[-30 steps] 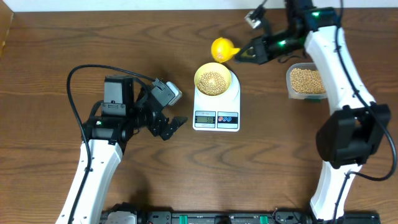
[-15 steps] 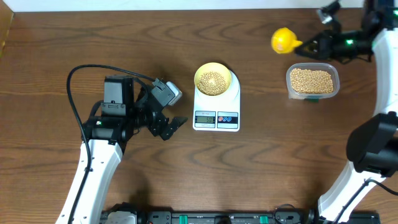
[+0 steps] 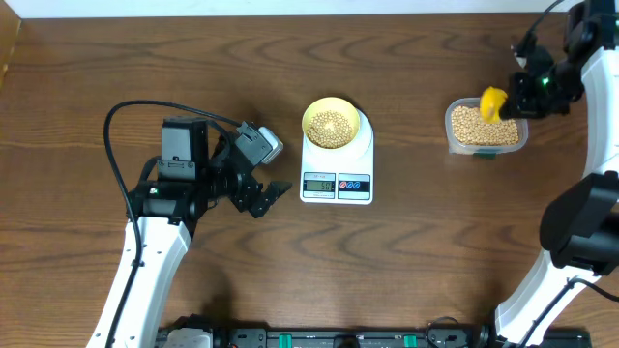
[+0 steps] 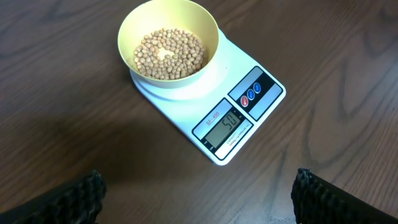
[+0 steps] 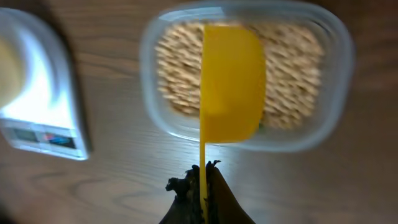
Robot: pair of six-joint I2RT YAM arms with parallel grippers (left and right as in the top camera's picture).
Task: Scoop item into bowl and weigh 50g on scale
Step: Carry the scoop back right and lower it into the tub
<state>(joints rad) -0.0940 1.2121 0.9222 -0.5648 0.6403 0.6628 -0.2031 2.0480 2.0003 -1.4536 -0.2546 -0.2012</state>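
Observation:
The scale's display (image 4: 224,128) already shows the target weight, so next I will lower my right gripper onto the beans in the clear tub and release the scoop's handle.
The pale yellow bowl (image 3: 332,122) (image 4: 168,45) stands on the white scale (image 3: 337,159) (image 4: 211,106) and holds a layer of tan beans (image 3: 331,125) (image 4: 169,53). The scale's display (image 4: 224,128) is lit. My right gripper (image 3: 519,95) (image 5: 203,180) is shut on the handle of a yellow scoop (image 3: 492,102) (image 5: 232,81), held turned on edge over the clear tub (image 3: 486,127) (image 5: 245,78) of beans at the right. My left gripper (image 3: 268,197) (image 4: 199,199) is open, raised well clear of the table left of the scale, nothing between its fingers (image 4: 74,202).
The left arm's black cable (image 3: 121,116) loops over the table at the left. The right arm (image 3: 580,193) runs along the right edge. A tan object (image 3: 8,43) lies at the far left corner.
My right gripper has carried the yellow scoop from beside the bowl rightward and brought it over the clear tub. The left arm, bowl and scale have stayed still.

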